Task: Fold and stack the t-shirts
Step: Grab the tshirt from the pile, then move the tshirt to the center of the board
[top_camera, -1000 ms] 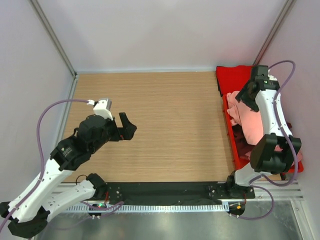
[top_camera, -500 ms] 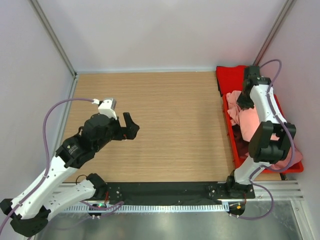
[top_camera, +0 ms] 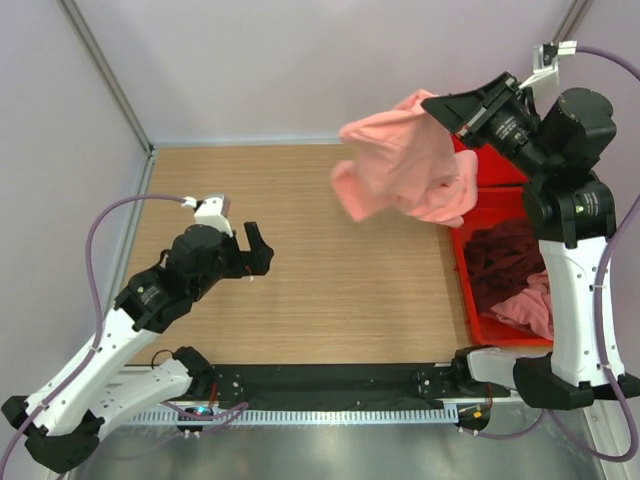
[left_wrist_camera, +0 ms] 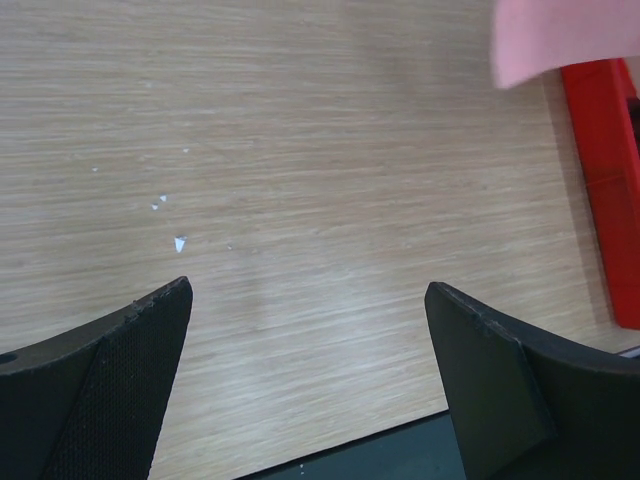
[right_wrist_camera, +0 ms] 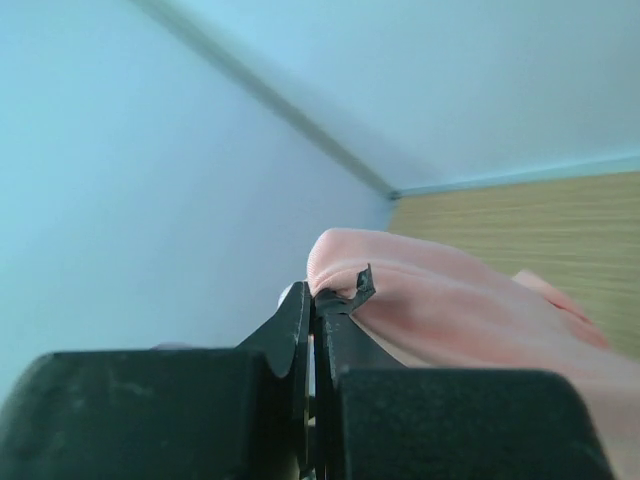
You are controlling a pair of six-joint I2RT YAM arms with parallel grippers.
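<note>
I need to carry the salmon-pink t-shirt with my right gripper next, moving down and in over the table's middle [top_camera: 310,250] while the gripper tilts down.
A salmon-pink t-shirt [top_camera: 400,165] hangs bunched in the air over the table's back right corner. My right gripper [top_camera: 440,105] is raised high and shut on its top edge. In the right wrist view the jaws [right_wrist_camera: 315,295] pinch a fold of that pink cloth [right_wrist_camera: 450,300]. A dark maroon t-shirt [top_camera: 510,260] and a dusty pink t-shirt [top_camera: 530,305] lie crumpled in the red bin [top_camera: 468,290]. My left gripper [top_camera: 255,250] hovers open over the left half of the table, nothing between its fingers [left_wrist_camera: 150,340]. A corner of the hanging shirt [left_wrist_camera: 565,35] shows in the left wrist view.
The wooden table [top_camera: 330,280] is walled at the back and both sides. The red bin stands along its right edge, and its rim [left_wrist_camera: 605,180] shows in the left wrist view. A black strip borders the near edge.
My right gripper shut on the salmon-pink t-shirt in the bin and lifted it high, up and to the left over the table. The left arm barely moved.
</note>
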